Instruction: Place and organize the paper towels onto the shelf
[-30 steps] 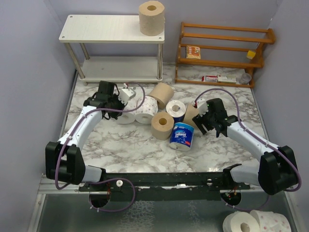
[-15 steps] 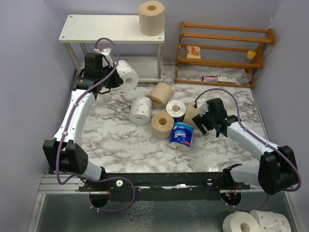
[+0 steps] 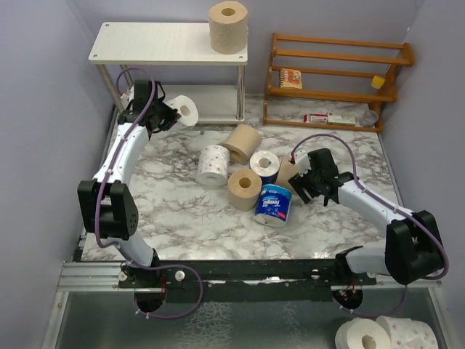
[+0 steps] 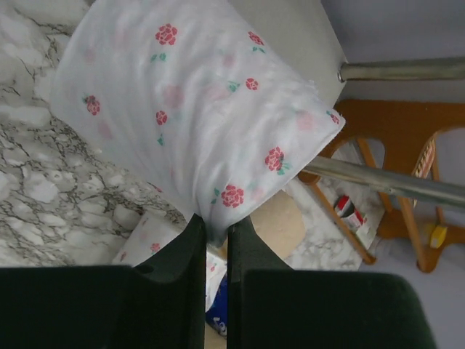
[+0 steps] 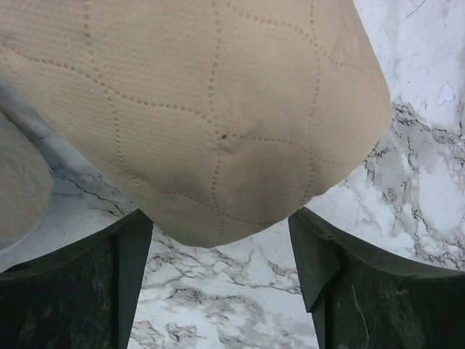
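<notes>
The white roll with pink flowers still hangs in front of the shelf's lower board (image 4: 298, 30), so my left gripper needs to move outward and to the left in the top view next, onto that board.
The white shelf (image 3: 167, 43) stands at the back left with one tan roll (image 3: 228, 27) on its top board. My left gripper (image 3: 168, 114) is shut on a white roll with pink flowers (image 3: 183, 110), held in front of the lower board; in the left wrist view the fingers (image 4: 215, 233) pinch its edge (image 4: 196, 116). The other white roll (image 3: 212, 165), tan rolls (image 3: 243, 142) (image 3: 244, 189) and two blue-wrapped rolls (image 3: 264, 166) (image 3: 274, 204) lie mid-table. My right gripper (image 3: 301, 180) is open, its jaws either side of a tan roll (image 3: 288, 173) (image 5: 203, 109).
An orange-brown wooden rack (image 3: 334, 76) with small items stands at the back right. The shelf's metal leg (image 4: 407, 69) is close to the held roll. Purple walls close in left and right. More white rolls (image 3: 385, 334) lie below the table's front right.
My left arm lifted the white pink-flowered roll out of the pile and carried it back and left to the shelf's lower tier. My right arm barely moved.
</notes>
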Motion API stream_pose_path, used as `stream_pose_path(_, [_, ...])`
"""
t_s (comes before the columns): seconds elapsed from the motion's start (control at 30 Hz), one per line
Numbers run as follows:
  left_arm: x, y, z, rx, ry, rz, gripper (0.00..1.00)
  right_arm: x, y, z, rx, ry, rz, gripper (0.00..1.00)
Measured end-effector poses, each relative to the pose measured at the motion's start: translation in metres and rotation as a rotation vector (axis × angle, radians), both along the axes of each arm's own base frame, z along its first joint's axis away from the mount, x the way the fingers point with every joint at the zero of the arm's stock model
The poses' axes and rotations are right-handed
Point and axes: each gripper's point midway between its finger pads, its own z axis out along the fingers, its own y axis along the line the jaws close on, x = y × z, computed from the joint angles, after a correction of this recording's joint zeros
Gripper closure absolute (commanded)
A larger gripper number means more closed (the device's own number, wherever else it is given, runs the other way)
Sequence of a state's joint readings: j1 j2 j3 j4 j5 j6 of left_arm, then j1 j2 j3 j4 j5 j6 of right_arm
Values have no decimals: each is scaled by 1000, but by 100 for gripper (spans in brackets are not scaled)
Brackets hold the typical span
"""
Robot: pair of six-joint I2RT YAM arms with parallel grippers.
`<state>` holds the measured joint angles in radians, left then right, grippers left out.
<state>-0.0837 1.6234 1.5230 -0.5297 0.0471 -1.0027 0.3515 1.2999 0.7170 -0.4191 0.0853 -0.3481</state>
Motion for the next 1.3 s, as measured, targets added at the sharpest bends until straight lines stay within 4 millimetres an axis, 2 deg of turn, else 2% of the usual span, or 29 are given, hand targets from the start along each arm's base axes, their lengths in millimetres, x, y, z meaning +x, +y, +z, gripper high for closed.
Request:
stream_pose_path(0.13, [26, 2, -29, -107, 57, 108, 100, -1, 0, -6, -8, 21, 0, 24])
stream_pose_path(0.23, [50, 9, -37, -173, 75, 182, 100, -3, -1, -15, -17, 51, -2, 24])
stream_pose_path(0.4, [92, 33, -15, -319, 11, 290, 100, -6, -3, -26, -31, 89, -6, 24])
stream_pose_path(0.5, [110, 65, -3, -409, -32, 373, 100, -5, -6, -27, -31, 94, -16, 24])
stream_pose_path(0.57, [117, 84, -3, -448, -44, 424, 100, -5, -9, -29, -31, 99, -25, 24])
stream_pose_path(0.67, [123, 102, -12, -488, -38, 469, 100, -6, -10, -32, -28, 116, -27, 24])
stream_pose_path(0.83, [132, 111, -31, -542, -14, 496, 100, -6, -4, -33, -9, 140, -13, 24])
stream_pose_path(1.07, [143, 118, -30, -601, -46, 494, 100, -8, -1, -34, 6, 155, -1, 24])
stream_pose_path(1.23, [145, 131, -36, -614, -47, 517, 100, -8, 0, -35, 12, 160, 3, 24])
stream_pose_path(1.27, [145, 134, -36, -611, -49, 523, 88, -8, 1, -35, 12, 161, 3, 24])
stream_pose_path(1.3, [145, 136, -36, -609, -52, 530, 65, -8, 1, -35, 13, 162, 4, 24])
